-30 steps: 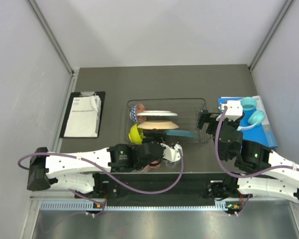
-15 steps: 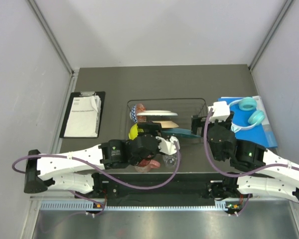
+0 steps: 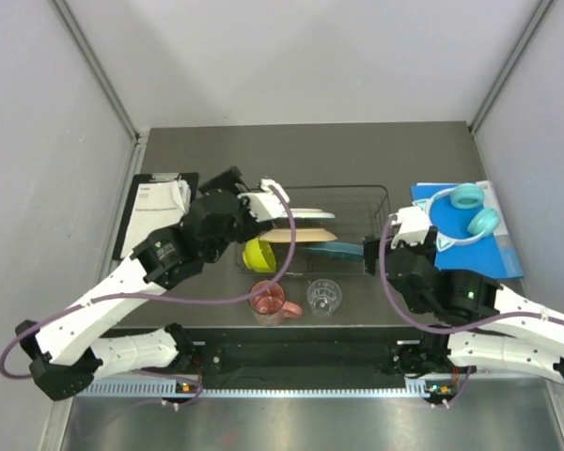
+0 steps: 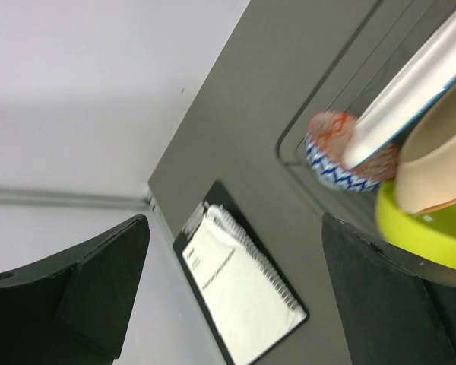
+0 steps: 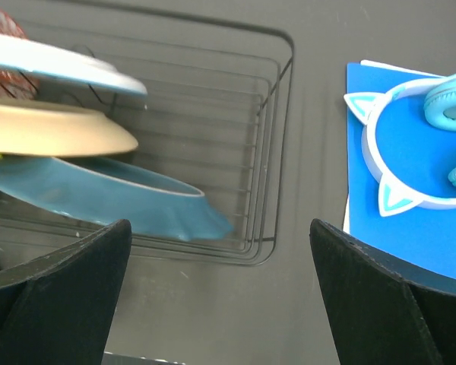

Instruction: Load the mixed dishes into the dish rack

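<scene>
My right gripper shifts to the left in the top view next, before it turns onto the teal plate's loose end, which sticks out past the peach plate [image 3: 305,235].
The dish rack [image 3: 359,189] holds a white plate [image 3: 301,213], a peach plate [image 3: 305,235] and a teal plate [image 3: 336,250] on edge, with a lime-green bowl [image 3: 257,255] at its left end. A blue-patterned small bowl [image 4: 340,158] leans beside the white plate [image 4: 418,80]. A pink mug [image 3: 268,299] and a clear glass [image 3: 324,296] stand on the table in front of the rack. My left gripper [image 3: 227,180] hangs open and empty above the rack's left end. My right gripper [image 3: 372,248] is open and empty at the rack's front right corner [image 5: 267,228], near the teal plate [image 5: 106,198].
A clipboard [image 3: 158,218] with white paper lies left of the rack, framed between the left fingers [image 4: 99,289]. Turquoise headphones [image 3: 472,210] rest on a blue folder [image 3: 493,252] to the right. Grey walls close in both sides and the back.
My left gripper opened and let go of the teal plate, then rose and swung back-left over the rack's left end. My right gripper moved slightly left and toward the front.
</scene>
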Tool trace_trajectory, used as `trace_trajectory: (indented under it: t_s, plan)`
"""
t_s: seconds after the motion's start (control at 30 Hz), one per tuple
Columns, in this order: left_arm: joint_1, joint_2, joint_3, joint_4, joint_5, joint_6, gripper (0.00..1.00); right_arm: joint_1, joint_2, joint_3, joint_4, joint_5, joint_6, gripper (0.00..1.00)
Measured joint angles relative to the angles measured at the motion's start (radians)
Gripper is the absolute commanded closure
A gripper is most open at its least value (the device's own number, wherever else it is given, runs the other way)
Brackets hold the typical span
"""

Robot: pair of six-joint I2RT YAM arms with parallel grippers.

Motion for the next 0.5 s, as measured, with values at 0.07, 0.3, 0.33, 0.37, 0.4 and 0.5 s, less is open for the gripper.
trace_trajectory:
  t_s: [0.07, 0.3, 0.33, 0.37, 0.4, 0.5]
  plan:
    - [0.071, -0.013, 0.0, -0.021, 0.021, -0.005, 0.01, 0.0, 0.03, -0.005, -0.008, -0.01, 0.002, 0.0]
    - [0.216, -0.035, 0.0, -0.037, 0.095, -0.026, 0.01, 0.0, 0.23, 0.013, 0.01, -0.04, -0.073, 0.06]
    - [0.234, -0.037, -0.002, -0.037, 0.103, -0.028, 0.01, 0.0, 0.262, 0.019, 0.02, -0.045, -0.098, 0.06]
    - [0.252, -0.039, -0.005, -0.037, 0.111, -0.03, 0.01, 0.0, 0.281, 0.024, 0.027, -0.049, -0.118, 0.06]
    - [0.268, -0.042, -0.008, -0.037, 0.121, -0.032, 0.01, 0.0, 0.297, 0.03, 0.032, -0.056, -0.139, 0.06]
    - [0.304, -0.05, -0.017, -0.037, 0.135, -0.037, 0.01, 0.0, 0.312, 0.05, 0.05, -0.08, -0.191, 0.08]
